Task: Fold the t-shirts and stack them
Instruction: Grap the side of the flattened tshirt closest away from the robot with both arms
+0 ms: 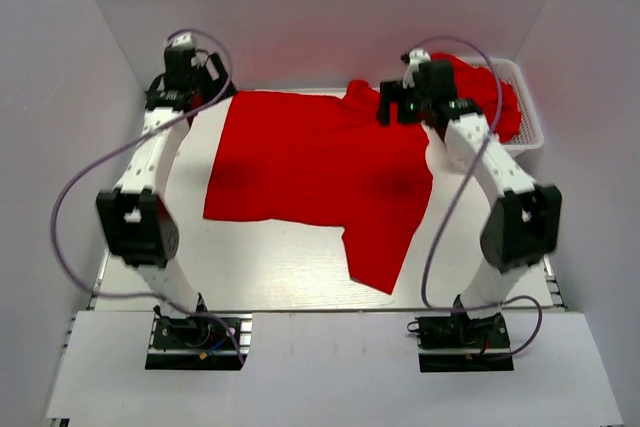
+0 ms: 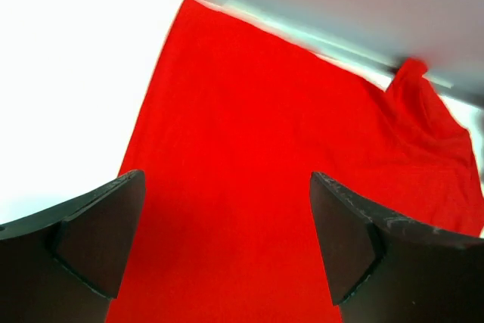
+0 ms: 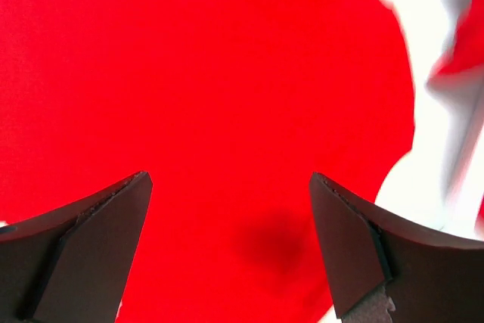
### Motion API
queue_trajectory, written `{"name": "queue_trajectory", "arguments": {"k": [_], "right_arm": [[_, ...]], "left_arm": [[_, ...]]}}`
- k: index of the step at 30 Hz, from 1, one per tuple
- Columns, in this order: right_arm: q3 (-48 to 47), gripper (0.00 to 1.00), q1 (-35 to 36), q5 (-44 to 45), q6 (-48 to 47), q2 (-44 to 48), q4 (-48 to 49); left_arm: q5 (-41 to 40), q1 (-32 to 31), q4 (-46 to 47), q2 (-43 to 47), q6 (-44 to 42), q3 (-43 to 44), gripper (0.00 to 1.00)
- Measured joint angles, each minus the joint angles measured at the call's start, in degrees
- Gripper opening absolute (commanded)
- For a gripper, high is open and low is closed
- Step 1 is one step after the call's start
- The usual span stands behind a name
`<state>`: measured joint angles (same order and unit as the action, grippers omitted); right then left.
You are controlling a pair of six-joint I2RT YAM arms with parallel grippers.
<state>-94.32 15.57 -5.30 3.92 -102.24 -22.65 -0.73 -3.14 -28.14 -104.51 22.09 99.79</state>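
I need to move my left gripper back and down next, onto the shirt's near corner by this arm.
One red t-shirt [image 1: 310, 167] lies spread flat on the white table, a sleeve hanging toward the front edge. More red t-shirts [image 1: 490, 92] are heaped in the white basket [image 1: 530, 125] at the back right. My left gripper [image 1: 200, 75] hovers over the shirt's back left corner. In the left wrist view it [image 2: 227, 179] is open, with only flat red cloth [image 2: 249, 134] below it. My right gripper [image 1: 400, 102] hangs above the shirt's back right part, near the basket. It [image 3: 228, 178] is open too, above the cloth [image 3: 212, 73], and holds nothing.
White walls close in the table on the left, back and right. The basket stands against the right wall. Both arms' purple cables loop out beside their bases. Bare white tabletop [image 1: 270, 267] shows in front of the shirt and to its left.
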Motion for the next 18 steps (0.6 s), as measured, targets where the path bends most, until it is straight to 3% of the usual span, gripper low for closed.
{"name": "queue_trajectory", "arguments": {"k": [4, 10, 18], "right_arm": [[17.7, 0.9, 1.7, 4.3, 3.7, 12.7, -1.6], [39.5, 0.9, 1.6, 4.1, 10.4, 28.0, -3.9], [46.5, 0.9, 1.7, 3.0, 13.4, 36.1, -6.1]], "left_arm": [[-4.6, 0.1, -5.5, 11.7, 5.4, -13.4, 1.0], [-8.1, 0.5, -15.3, 13.7, 13.4, -33.0, 1.0], [-10.2, 1.2, -19.3, 16.8, 18.8, -44.8, 1.0]]}}
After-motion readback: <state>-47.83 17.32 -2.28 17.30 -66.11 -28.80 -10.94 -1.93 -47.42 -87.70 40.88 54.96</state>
